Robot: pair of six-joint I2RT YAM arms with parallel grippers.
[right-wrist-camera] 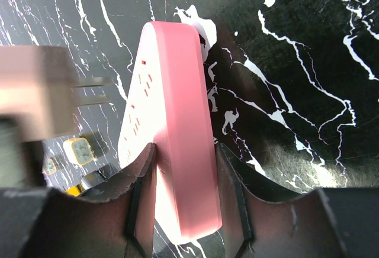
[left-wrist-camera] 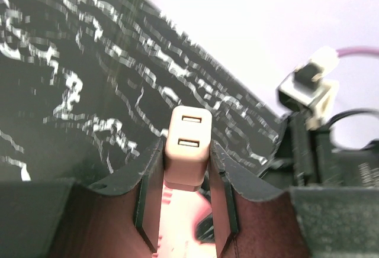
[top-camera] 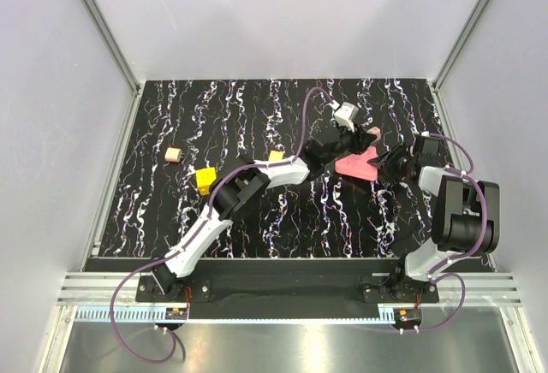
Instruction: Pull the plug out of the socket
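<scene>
The plug's pins are clear of the strip (top-camera: 355,166). The plug goes back and down in my left gripper to open tabletop by the small yellow block (top-camera: 272,194) next for release.
My right gripper (right-wrist-camera: 183,193) is shut on the pink socket strip (right-wrist-camera: 172,122), gripping its slotted face and its back and holding it with the slotted face up above the black marbled table. My left gripper (left-wrist-camera: 186,175) is shut on the pale pink plug (left-wrist-camera: 186,142), whose end face shows two USB ports. In the right wrist view the plug (right-wrist-camera: 35,101) sits left of the strip with its two metal prongs (right-wrist-camera: 95,90) bare and a small gap to the slotted face. In the top view both grippers meet at the socket strip (top-camera: 355,166), right of the table's centre.
A yellow block (top-camera: 205,178), a small tan block (top-camera: 174,155) and a small yellow block (top-camera: 276,156) lie on the left half of the table. White walls close the back and both sides. The right arm's wrist camera (left-wrist-camera: 308,86) is close to my left gripper.
</scene>
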